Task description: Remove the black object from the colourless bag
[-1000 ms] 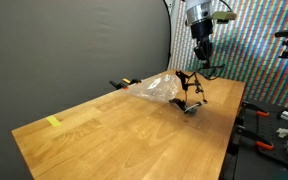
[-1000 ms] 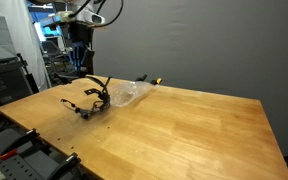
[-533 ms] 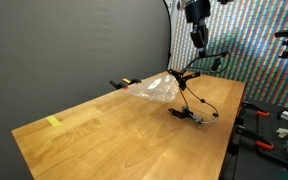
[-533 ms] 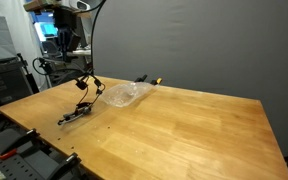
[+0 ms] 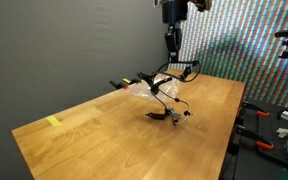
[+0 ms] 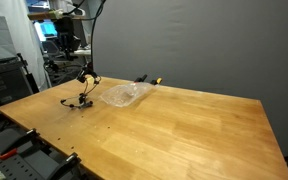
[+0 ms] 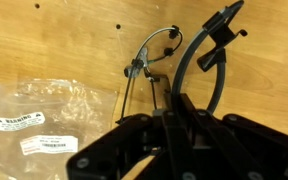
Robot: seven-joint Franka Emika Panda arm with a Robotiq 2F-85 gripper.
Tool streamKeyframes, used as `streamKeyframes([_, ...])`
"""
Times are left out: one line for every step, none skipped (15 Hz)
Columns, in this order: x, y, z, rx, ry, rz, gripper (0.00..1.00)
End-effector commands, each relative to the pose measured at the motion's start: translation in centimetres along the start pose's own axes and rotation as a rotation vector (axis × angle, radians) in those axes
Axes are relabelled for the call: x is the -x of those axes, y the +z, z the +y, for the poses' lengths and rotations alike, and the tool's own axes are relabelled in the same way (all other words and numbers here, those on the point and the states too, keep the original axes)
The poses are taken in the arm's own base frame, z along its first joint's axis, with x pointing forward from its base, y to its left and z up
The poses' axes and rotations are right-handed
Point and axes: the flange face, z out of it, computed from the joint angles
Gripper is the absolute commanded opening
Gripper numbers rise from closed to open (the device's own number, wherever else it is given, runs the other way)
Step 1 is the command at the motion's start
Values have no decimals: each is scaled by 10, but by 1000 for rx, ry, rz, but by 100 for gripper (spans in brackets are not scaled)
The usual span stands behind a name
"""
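Next, I will lower my gripper a little and move it toward the colourless bag to release the black object on top of the table, because the cable hangs clear of the bag.
My gripper [image 5: 171, 42] hangs high over the wooden table, also seen in an exterior view [image 6: 72, 47]. It is shut on the black object [image 5: 167, 92], a tangle of black cable with a metal piece that dangles down, its lower end at or just above the tabletop [image 6: 81, 92]. The colourless bag [image 5: 145, 88] lies flat on the table beside the dangling cable, apart from it [image 6: 122, 95]. In the wrist view the gripper [image 7: 176, 105] pinches the cable [image 7: 210, 58], and the bag [image 7: 44, 120] with a white label lies at the lower left.
A small orange and black tool [image 5: 120, 84] lies by the table's back edge near the bag [image 6: 147, 79]. A yellow tape mark [image 5: 53, 122] sits near a table corner. Racks and equipment [image 5: 279, 115] stand past the table edge.
The gripper has carried the black object sideways, toward the bag. The cable's lower end has trailed along the table with it. The bag stays on the table.
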Motion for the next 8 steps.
streamKeyframes([-23, 8, -1, -30, -74, 45, 2])
streamKeyframes([-24, 13, 3, -23, -81, 40, 2])
streamKeyframes([-21, 17, 10, -9, -80, 28, 2])
streamKeyframes([-19, 20, 16, 4, -80, 23, 2])
streamKeyframes([-14, 22, 26, 17, -77, 14, 2])
streamKeyframes([-11, 24, 36, 30, -71, 13, 2])
streamKeyframes([-7, 26, 48, 49, -60, 19, 2])
streamKeyframes([-5, 28, 60, 62, -47, 21, 2])
